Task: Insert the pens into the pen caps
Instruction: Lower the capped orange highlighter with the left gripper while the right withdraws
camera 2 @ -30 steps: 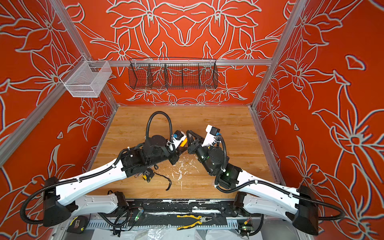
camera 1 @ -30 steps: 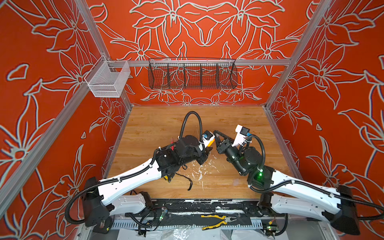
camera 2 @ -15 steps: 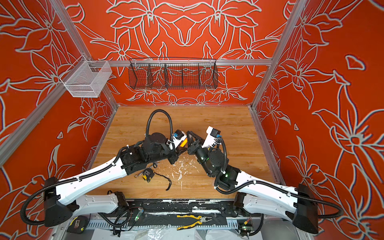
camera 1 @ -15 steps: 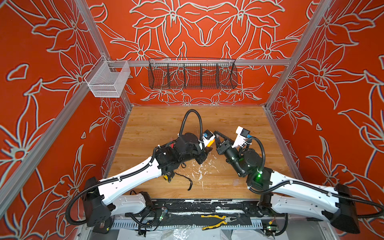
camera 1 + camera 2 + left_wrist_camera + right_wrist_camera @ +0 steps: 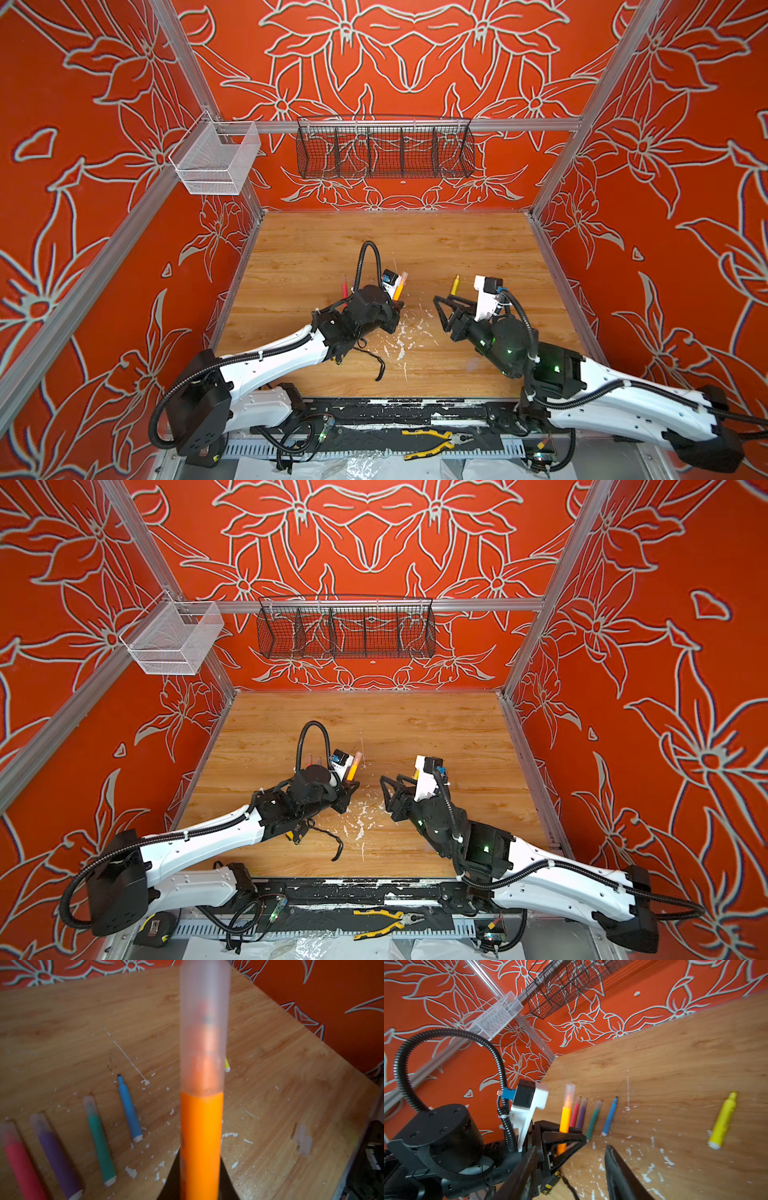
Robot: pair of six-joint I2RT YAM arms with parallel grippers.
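Observation:
I should tilt my left gripper downward next and lower the already capped orange pen into the gap between the teal [image 5: 100, 1142] and blue pens below it. Then I should let the orange pen go.
My left gripper [image 5: 397, 309] [image 5: 200, 1167] is shut on the orange pen [image 5: 200, 1136] [image 5: 564, 1118], which points up and away from the table. A clear pen cap [image 5: 204, 1028] [image 5: 569, 1089] sits over its tip. My right gripper [image 5: 442, 305] [image 5: 572, 1148] hangs open and empty to the right, apart from the pen. On the table lie pink [image 5: 20, 1163], purple [image 5: 58, 1159] and teal [image 5: 100, 1142] pens with caps on. Beside them is a bare-tipped blue pen [image 5: 129, 1111]. The yellow pen [image 5: 722, 1122] [image 5: 456, 284] lies uncapped near my right gripper. Loose clear caps [image 5: 303, 1140] rest on the wood.
White paint flecks [image 5: 401, 336] dot the table's middle. A black cable [image 5: 376, 365] trails below the left wrist. A black wire basket [image 5: 384, 145] hangs on the back rail and a white mesh basket [image 5: 216, 160] on the left rail. Yellow pliers [image 5: 432, 442] lie on the front ledge.
My right gripper has opened and drawn back to the right, away from the left gripper. The capped orange pen stays in the left gripper.

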